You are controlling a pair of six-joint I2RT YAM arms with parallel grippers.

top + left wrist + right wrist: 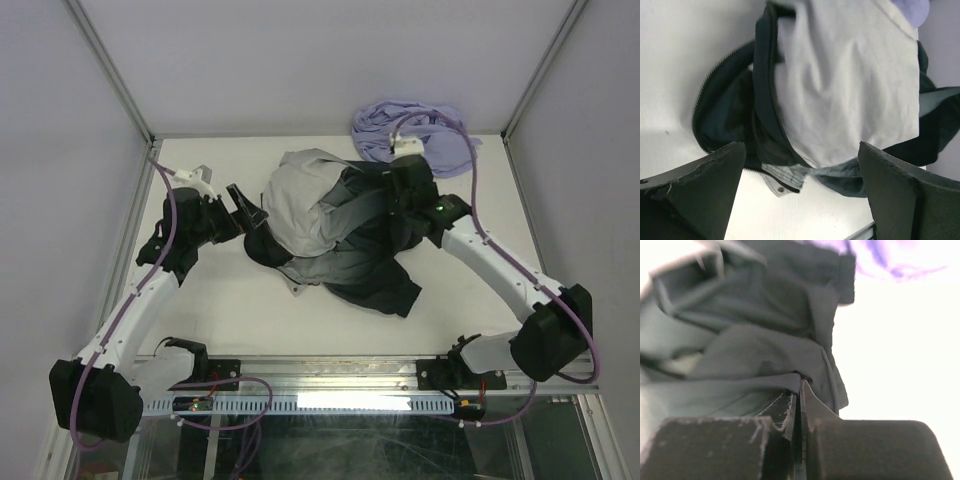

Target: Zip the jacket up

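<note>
I hold only the jacket's black folds, so I should next move my left gripper to the right in the top view, turn it and lower it onto the jacket's light grey panel [305, 212].
The jacket [335, 225] lies crumpled mid-table, with light grey folds on the left and black folds on the right. My left gripper [245, 207] is open at the jacket's left edge, touching nothing. In the left wrist view its jaws stand wide apart [802, 167], facing the grey panel [840, 75]. An open zipper edge [715, 75] and a snap tab [780, 186] show there. My right gripper [408, 182] is at the jacket's far right side. In the right wrist view it is shut [800, 385] on a fold of dark jacket cloth [740, 350].
A lavender-purple garment [405, 125] lies bunched at the back right, touching the jacket's far edge; it also shows in the right wrist view [890, 260]. White walls and metal posts enclose the table [220, 310]. A metal rail runs along the near edge.
</note>
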